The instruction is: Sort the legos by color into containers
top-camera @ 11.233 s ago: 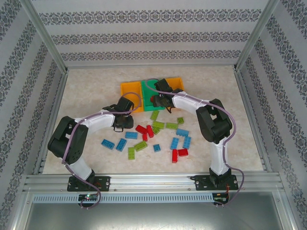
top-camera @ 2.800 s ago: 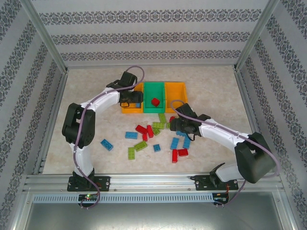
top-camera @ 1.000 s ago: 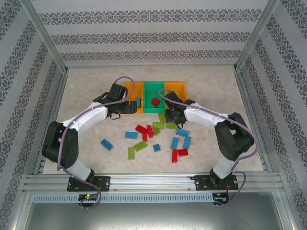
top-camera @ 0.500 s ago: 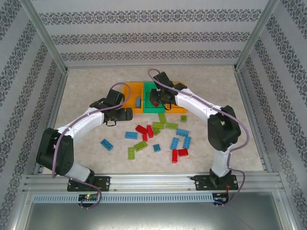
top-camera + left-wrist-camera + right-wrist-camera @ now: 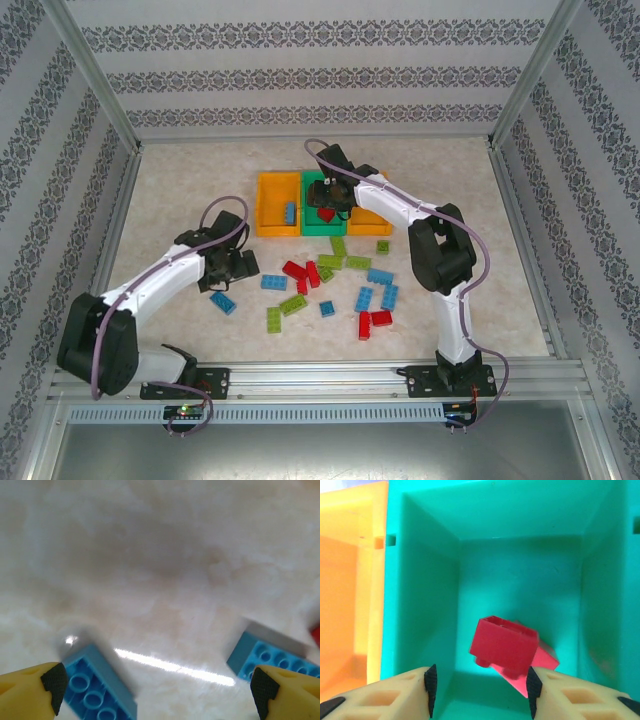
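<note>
My left gripper has one open finger by the small blue lego point(image 5: 223, 302) point(image 5: 98, 689), which lies slanted. It will move back and down over that lego next, turning to straddle its long sides.
My right gripper point(image 5: 327, 198) point(image 5: 481, 687) hangs open over the green container point(image 5: 312, 224) point(image 5: 420, 605). A red lego point(image 5: 504, 645) sits loose between its fingers, tilted, above a second red lego point(image 5: 544, 661) on the bin floor. A blue lego point(image 5: 289, 212) lies in the left orange container point(image 5: 268, 190). My left gripper point(image 5: 238, 272) point(image 5: 159, 687) is wide open low over the table, between two blue legos point(image 5: 95, 690) point(image 5: 272, 657), touching neither. More red, blue and lime legos point(image 5: 330, 262) lie scattered mid-table.
The right orange container point(image 5: 372, 216) is partly covered by my right arm. The orange bin wall point(image 5: 350, 580) borders the green bin on the left. Metal frame rails and patterned walls enclose the table. Bare tabletop lies left of my left gripper.
My right gripper carried a red lego to above the green container and opened, letting it go. My left arm drew back from the left orange container to above the blue legos.
</note>
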### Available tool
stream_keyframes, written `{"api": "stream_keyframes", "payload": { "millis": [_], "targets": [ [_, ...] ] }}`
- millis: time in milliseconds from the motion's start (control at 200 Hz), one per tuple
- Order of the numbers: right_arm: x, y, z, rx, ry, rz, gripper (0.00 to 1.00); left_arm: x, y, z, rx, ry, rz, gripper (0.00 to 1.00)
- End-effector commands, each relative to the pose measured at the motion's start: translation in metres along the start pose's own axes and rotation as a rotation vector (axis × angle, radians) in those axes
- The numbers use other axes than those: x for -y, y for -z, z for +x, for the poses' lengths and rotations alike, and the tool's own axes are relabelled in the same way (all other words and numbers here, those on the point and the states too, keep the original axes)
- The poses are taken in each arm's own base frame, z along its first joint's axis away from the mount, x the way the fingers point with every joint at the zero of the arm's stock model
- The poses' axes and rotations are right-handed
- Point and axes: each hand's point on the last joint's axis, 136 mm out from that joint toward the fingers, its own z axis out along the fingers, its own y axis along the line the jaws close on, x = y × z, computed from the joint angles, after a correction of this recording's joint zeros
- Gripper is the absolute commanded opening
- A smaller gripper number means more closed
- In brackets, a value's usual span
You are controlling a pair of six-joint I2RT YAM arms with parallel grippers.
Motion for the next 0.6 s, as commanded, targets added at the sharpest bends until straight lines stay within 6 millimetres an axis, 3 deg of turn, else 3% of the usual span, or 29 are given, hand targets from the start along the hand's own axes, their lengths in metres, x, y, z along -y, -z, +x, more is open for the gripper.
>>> {"api": "stream_keyframes", "payload": {
  "millis": [0, 175, 594],
  "targets": [
    [-0.011, 0.000, -0.007, 0.003, 0.007, -0.058, 0.57, -0.020, 0.002, 0.023, -0.051, 0.114, -0.046, 0.96],
    [-0.033, 0.013, -0.010, 0.026, 0.058, -0.119, 0.64, -0.023, -0.011, 0.042, -0.117, 0.188, -0.039, 0.96],
    [-0.022, 0.040, -0.011, 0.078, 0.054, -0.119, 0.74, -0.031, -0.026, 0.051, -0.128, 0.243, -0.071, 0.89]
  ]
}}
